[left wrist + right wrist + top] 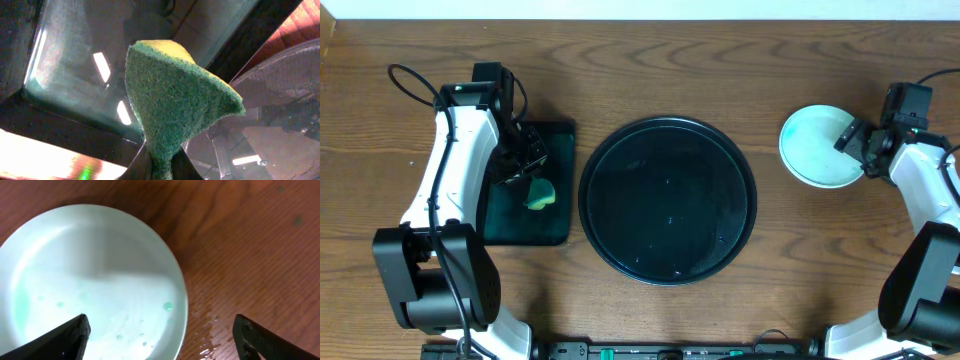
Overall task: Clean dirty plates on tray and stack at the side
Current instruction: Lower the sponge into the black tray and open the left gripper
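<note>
The round tray (667, 200) is empty of plates, so the sponge comes down next in my left gripper, away from that tray, inside the small rectangular tray.
The large round black tray (667, 200) sits mid-table with no plates on it; its rim shows in the left wrist view (280, 65). The plates (817, 145) lie stacked on the wood to the right of the tray; the top one is pale mint with small teal drops (90, 280). I cannot tell how many are in the stack. My right gripper (856, 141) is open, its fingers (160, 335) apart on either side of the plate's near rim. My left gripper (527, 165) is shut on a green sponge (175, 105), over the small rectangular tray.
A smaller black rectangular tray (555, 225) lies left of the round tray, under the sponge (540, 194); it also shows in the left wrist view (80, 65). Wet spots mark the wood beside the plates (210, 325). The table's far edge runs along the top.
</note>
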Robot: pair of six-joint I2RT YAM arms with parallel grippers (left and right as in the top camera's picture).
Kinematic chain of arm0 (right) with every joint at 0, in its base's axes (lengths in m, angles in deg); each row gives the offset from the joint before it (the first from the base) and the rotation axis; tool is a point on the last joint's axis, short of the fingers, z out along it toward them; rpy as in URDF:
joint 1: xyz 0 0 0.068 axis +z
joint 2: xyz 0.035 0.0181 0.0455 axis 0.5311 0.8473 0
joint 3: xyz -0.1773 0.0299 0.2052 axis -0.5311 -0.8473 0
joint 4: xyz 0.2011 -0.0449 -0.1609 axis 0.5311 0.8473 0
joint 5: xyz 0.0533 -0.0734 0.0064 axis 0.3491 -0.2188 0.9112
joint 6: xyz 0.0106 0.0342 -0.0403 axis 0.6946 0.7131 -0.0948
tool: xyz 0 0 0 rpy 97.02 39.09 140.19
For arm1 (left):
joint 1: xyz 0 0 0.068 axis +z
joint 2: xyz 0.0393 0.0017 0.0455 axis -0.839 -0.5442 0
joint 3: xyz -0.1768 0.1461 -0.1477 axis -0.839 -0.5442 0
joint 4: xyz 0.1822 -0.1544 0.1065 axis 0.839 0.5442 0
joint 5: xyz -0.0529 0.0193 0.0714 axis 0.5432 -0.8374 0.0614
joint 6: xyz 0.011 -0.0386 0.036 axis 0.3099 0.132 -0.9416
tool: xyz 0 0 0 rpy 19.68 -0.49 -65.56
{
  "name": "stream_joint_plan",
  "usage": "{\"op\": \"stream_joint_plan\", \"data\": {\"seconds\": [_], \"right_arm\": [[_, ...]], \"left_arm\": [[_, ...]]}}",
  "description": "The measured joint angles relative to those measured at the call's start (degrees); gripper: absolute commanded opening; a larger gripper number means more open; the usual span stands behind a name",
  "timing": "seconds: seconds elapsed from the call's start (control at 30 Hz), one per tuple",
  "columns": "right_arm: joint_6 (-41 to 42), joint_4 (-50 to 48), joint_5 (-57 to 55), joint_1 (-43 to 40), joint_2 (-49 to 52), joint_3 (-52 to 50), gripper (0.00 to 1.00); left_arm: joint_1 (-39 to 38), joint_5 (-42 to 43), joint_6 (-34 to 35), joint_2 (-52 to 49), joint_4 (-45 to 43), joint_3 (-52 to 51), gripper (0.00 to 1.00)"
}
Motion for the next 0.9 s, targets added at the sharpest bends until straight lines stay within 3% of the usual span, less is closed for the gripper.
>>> {"op": "stream_joint_plan", "data": {"seconds": [0.03,0.23,0.47,0.77,0.8,0.9], "right_arm": [[-0.46,0.26,0.37,0.22,0.00,0.20,0.99],[-5.92,4.15,3.85,3.13,-4.20,1.42,0.99],[-7.93,8.28,6.34,4.52,-16.39,3.39,0.99],[-8.57,12.48,8.39,10.60,-27.63,3.50,0.99],[-8.63,12.76,8.46,11.32,-28.74,3.50,0.99],[-8.76,13.57,8.63,13.07,-30.88,3.50,0.99]], "left_arm": [[0.00,0.00,0.00,0.00,0.00,0.00,0.07],[0.00,-1.57,0.00,0.00,-0.44,0.00,0.07],[0.24,-11.78,0.94,-0.87,-3.15,-0.11,0.07],[0.98,-15.02,1.11,-11.34,-5.49,-0.66,0.08],[0.98,-15.02,1.11,-11.91,-5.68,-0.81,0.13],[0.98,-14.97,0.46,-12.31,-6.82,-0.92,0.47]]}}
